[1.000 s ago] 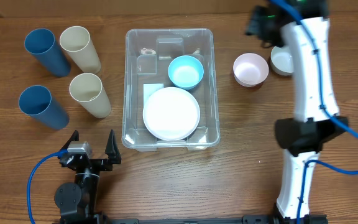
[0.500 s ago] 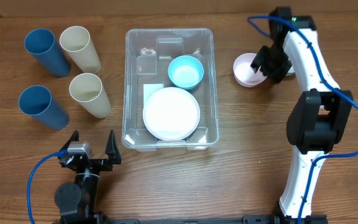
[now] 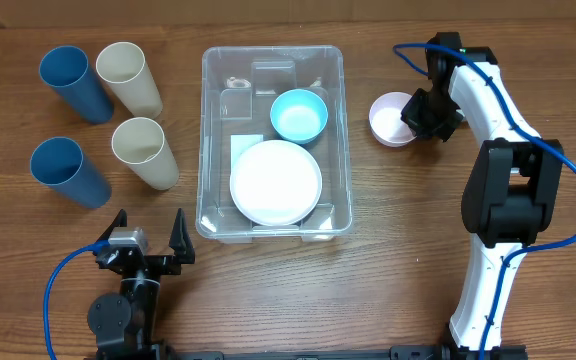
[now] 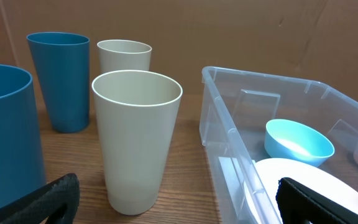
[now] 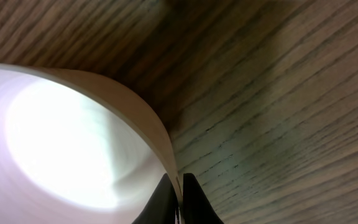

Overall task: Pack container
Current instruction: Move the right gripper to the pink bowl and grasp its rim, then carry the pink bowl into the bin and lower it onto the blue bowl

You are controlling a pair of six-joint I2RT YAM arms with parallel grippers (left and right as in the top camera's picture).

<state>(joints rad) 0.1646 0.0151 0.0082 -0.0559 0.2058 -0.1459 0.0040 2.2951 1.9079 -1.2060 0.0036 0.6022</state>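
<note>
My right gripper next carries the pink bowl (image 3: 388, 118) up over the container's side, then down into the light blue bowl (image 3: 299, 114). It then releases it, since the light blue bowl stands empty.
The container (image 3: 208, 140) is a big clear bin at the table's middle; a light blue bowl (image 3: 299, 114) and a white plate (image 3: 276, 182) lie in it. To its right sits a pale pink bowl (image 3: 388, 118). My right gripper (image 3: 415, 118) is shut on that bowl's right rim, and in the right wrist view the black fingertips (image 5: 164, 200) pinch the thin rim of the pink bowl (image 5: 55, 137). My left gripper (image 3: 149, 238) stands open near the front left, nothing between its fingers. In the left wrist view the container (image 4: 229, 124) is at the right.
Two blue cups (image 3: 72, 82) (image 3: 66, 170) and two cream cups (image 3: 131, 78) (image 3: 144, 152) stand upright left of the bin. In the left wrist view a cream cup (image 4: 138, 140) stands close in front of the open left gripper (image 4: 179, 210).
My right gripper came down and toward the front to the pink bowl and shut on its rim. The bowl has shifted slightly left. The left arm has not moved.
</note>
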